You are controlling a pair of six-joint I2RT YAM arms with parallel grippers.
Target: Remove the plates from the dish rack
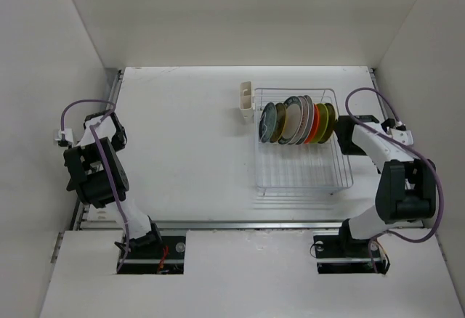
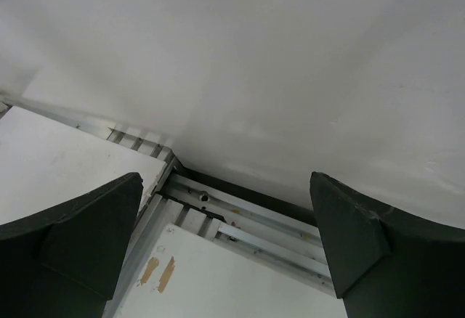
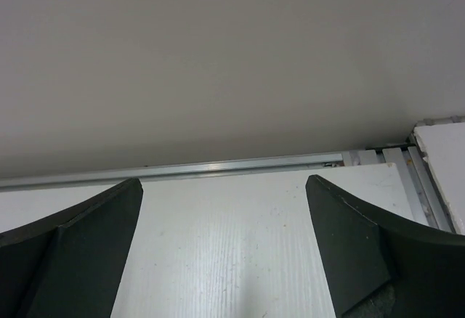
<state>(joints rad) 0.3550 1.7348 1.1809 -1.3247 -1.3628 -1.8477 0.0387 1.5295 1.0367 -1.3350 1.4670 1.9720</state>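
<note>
The right gripper swings outward, tilts downward and comes down onto the nearest plate's upper rim next, as that plate stands exposed at the row's end.
The white wire dish rack [image 1: 304, 173] stands on the right half of the table, with a cream cutlery cup [image 1: 246, 101] at its far left corner. Several plates [image 1: 296, 120] stand on edge in a row across its far half: teal patterned [image 1: 267, 123] at the left, then tan, white with a blue rim, orange [image 1: 313, 127] and lime green [image 1: 323, 120]. My right gripper [image 1: 341, 131] sits just right of the row, open and empty [image 3: 224, 181]. My left gripper [image 1: 109, 128] is far off at the table's left edge, open and empty [image 2: 225, 181]. No plate shows in either wrist view.
White walls enclose the table on three sides. The left wrist view shows a metal rail [image 2: 247, 223] at the table's left edge. The right wrist view shows bare table and the rail [image 3: 218, 167] along the right wall. The near half of the rack holds nothing.
</note>
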